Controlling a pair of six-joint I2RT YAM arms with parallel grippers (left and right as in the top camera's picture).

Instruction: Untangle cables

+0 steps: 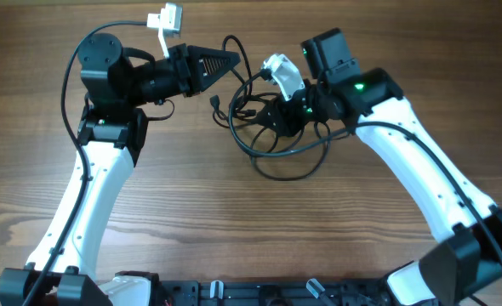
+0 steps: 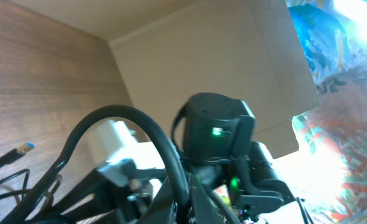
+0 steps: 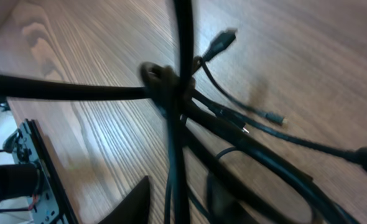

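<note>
The cable in my left gripper will be released over the bare tabletop beside the tangle, clear of the loops, after I next turn the gripper down and draw it left in the overhead view.
The cables are thin black cords in a tangle of loops at the table's middle, under my right gripper. My left gripper points right, just left of the tangle, and is shut on one cable that arcs up from its fingers. In the right wrist view the cords meet in a tight knot, and one strand runs straight down between my right fingers, which stand apart. Loose plug ends show in the right wrist view and the left wrist view.
The wooden table is bare around the tangle. A small plug end lies left of the loops. A black rail runs along the front edge. A cardboard wall stands behind the table.
</note>
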